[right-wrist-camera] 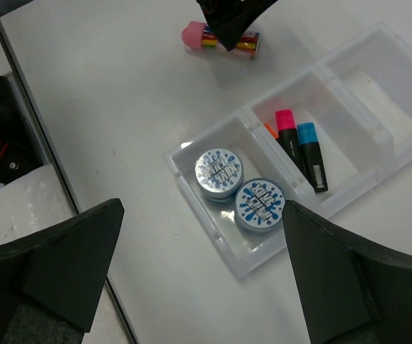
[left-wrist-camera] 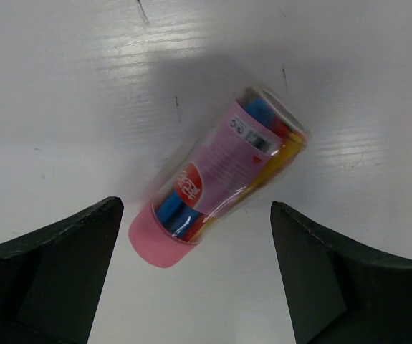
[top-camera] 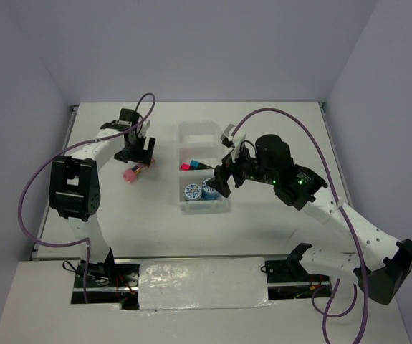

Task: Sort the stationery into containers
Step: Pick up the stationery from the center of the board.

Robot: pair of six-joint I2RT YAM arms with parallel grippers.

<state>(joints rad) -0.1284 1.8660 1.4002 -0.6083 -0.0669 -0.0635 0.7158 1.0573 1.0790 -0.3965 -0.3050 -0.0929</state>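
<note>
The pink tube lies below the left gripper on the tabletop, so next that gripper should go down with open fingers around the pink tube's body near its cap (top-camera: 138,170) (left-wrist-camera: 189,204) and close.
The pink tube (left-wrist-camera: 220,172) lies on its side on the white table, left of the clear tray (top-camera: 198,129). My left gripper (top-camera: 138,159) hangs open just over it. In the left wrist view the left gripper (left-wrist-camera: 195,215) has its jaws wide on either side of the tube's capped end, touching nothing. Two blue-and-white rolls (right-wrist-camera: 218,172) (right-wrist-camera: 260,204) sit in the tray's (right-wrist-camera: 367,86) near compartment. Markers with pink (right-wrist-camera: 286,120), blue (right-wrist-camera: 307,133) and orange (right-wrist-camera: 270,130) caps lie in the middle one. My right gripper (right-wrist-camera: 204,206) is open and empty above the rolls (top-camera: 200,191).
The tray's far compartment (top-camera: 197,135) holds nothing. The table's near edge (right-wrist-camera: 19,79) drops to a dark gap. Purple cables (top-camera: 30,190) loop beside both arms. A wall closes the table's back edge (top-camera: 198,102).
</note>
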